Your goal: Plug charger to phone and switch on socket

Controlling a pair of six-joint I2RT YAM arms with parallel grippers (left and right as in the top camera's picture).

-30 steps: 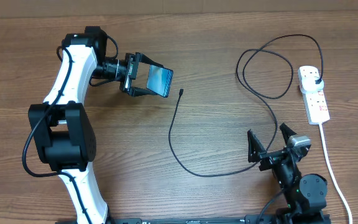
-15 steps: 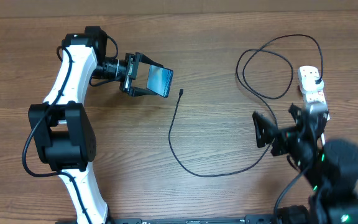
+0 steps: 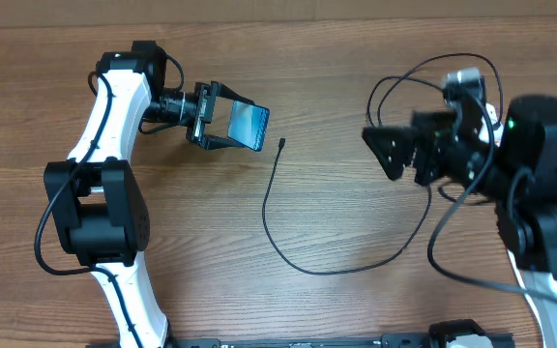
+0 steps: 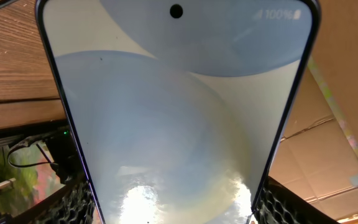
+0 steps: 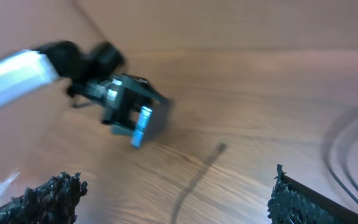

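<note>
I will move my right gripper down and to the left in the overhead view and close it on the phone's loose end (image 3: 260,129) (image 5: 141,127), which sticks out from my left gripper.
My left gripper (image 3: 222,124) is shut on the phone (image 3: 249,123) and holds it tilted above the table just left of the middle. The lit screen fills the left wrist view (image 4: 176,106), held between the fingers (image 4: 176,214). The charger cable (image 3: 271,237) lies looped on the wood, its connector tip (image 3: 282,143) just right of the phone. My right gripper (image 3: 383,153) is open, empty and blurred, raised above the cable loops at the right. The right wrist view shows its jaws (image 5: 179,205) spread, with the phone (image 5: 142,124) and the cable tip (image 5: 220,148) ahead. My right arm hides the socket.
The cable's far loops (image 3: 409,82) curl at the back right, beside the right arm (image 3: 540,184). The left arm (image 3: 104,145) stands along the left side. Bare wooden tabletop (image 3: 337,203) lies between the two arms.
My right arm has risen from the front edge and swung back and left, so it now covers the socket. The left arm and the phone have not moved.
</note>
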